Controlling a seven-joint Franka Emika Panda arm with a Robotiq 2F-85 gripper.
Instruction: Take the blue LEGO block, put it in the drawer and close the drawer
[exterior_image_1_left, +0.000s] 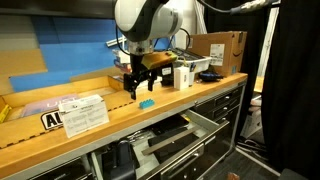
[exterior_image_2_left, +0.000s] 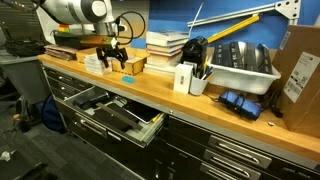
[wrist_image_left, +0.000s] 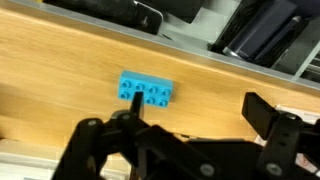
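Observation:
I need to move my gripper to the left in the wrist view, where the blue LEGO block (exterior_image_1_left: 147, 103) (wrist_image_left: 147, 91) is, and lower it around the block.
The blue LEGO block (wrist_image_left: 147, 91) lies flat on the wooden countertop near its front edge, and shows in both exterior views (exterior_image_1_left: 147, 102) (exterior_image_2_left: 129, 81). My gripper (wrist_image_left: 198, 105) is open and empty well above the counter. Its one fingertip overlaps the block's near edge and the other stands well to the side. In both exterior views the gripper (exterior_image_1_left: 141, 84) (exterior_image_2_left: 112, 60) hangs over the block. The drawer (exterior_image_1_left: 205, 124) (exterior_image_2_left: 150, 128) stands pulled open under the counter, with black tools inside.
A stack of books (exterior_image_2_left: 166, 44), a white box (exterior_image_2_left: 183, 77) and a white bin (exterior_image_2_left: 243, 66) stand on the counter. A cardboard box (exterior_image_1_left: 222, 48) is at the far end. A small printed box stands beside the block.

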